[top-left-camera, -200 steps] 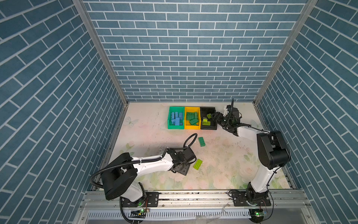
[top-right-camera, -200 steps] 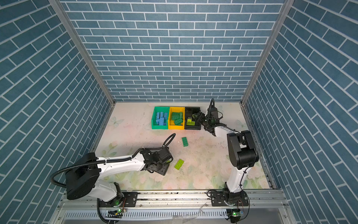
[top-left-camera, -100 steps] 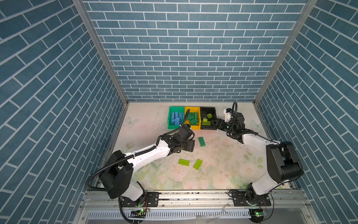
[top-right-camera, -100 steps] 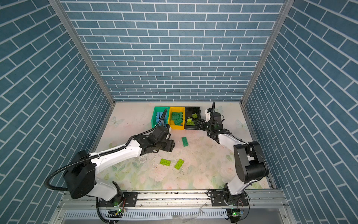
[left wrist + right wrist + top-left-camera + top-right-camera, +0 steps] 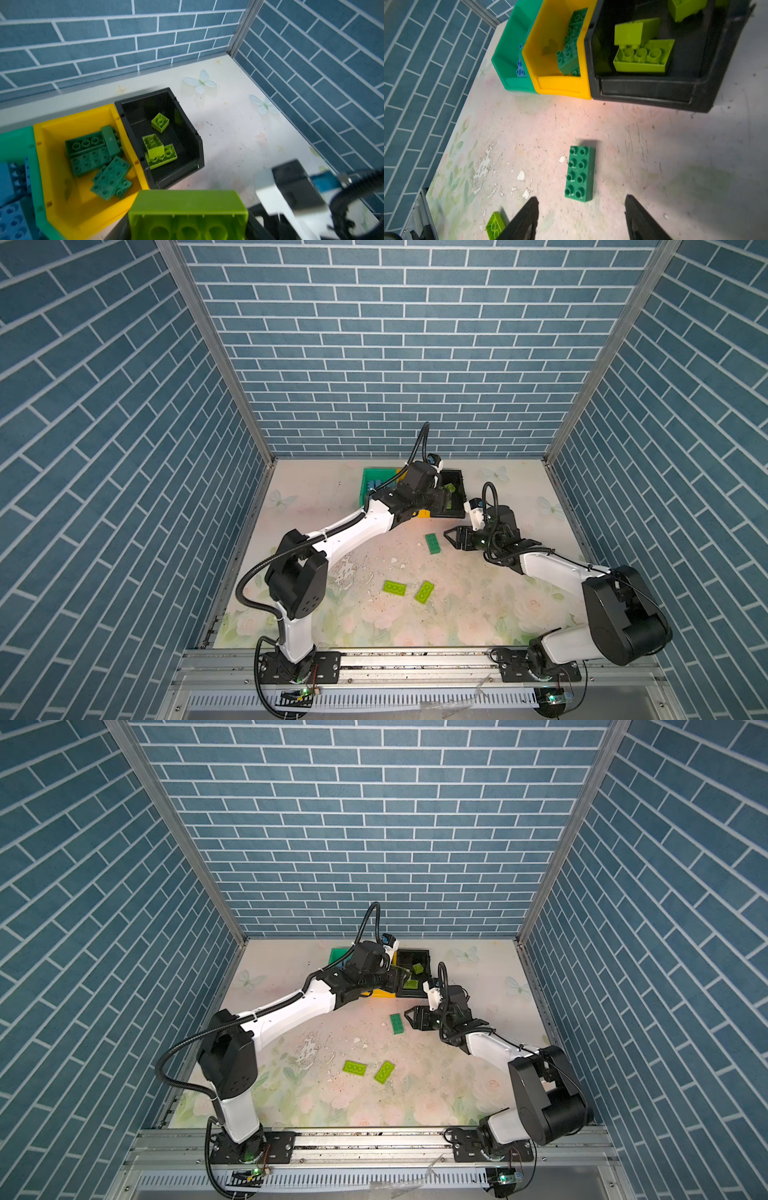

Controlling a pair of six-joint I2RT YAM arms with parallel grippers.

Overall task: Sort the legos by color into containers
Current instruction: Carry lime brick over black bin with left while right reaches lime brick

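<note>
The black container already holds lime legos and is outward of my left gripper, so I will move the lime green lego outward over it next and let go.
My left gripper (image 5: 441, 501) is shut on a lime green lego (image 5: 187, 214), held underside up just in front of the yellow container (image 5: 49, 145) and the black container (image 5: 195, 143). The black one holds lime legos (image 5: 160, 153), the yellow one dark green legos (image 5: 99, 158), and the green container (image 5: 376, 476) blue ones. A dark green lego (image 5: 579, 173) lies studs up on the table. My right gripper (image 5: 581, 198) hovers open right beside it, with nothing between its fingers. In both top views two lime legos (image 5: 395, 588) (image 5: 384, 1072) lie on the table nearer the front.
The three containers stand in a row near the back wall. My left arm (image 5: 353, 531) stretches diagonally across the table's left half and hides most of the yellow container from above. Blue brick walls close in three sides. A metal rail (image 5: 415, 659) runs along the front.
My left arm has swung from the front of the table up to the containers, carrying the lime lego. My right gripper has drawn back from the black container to the dark green lego.
</note>
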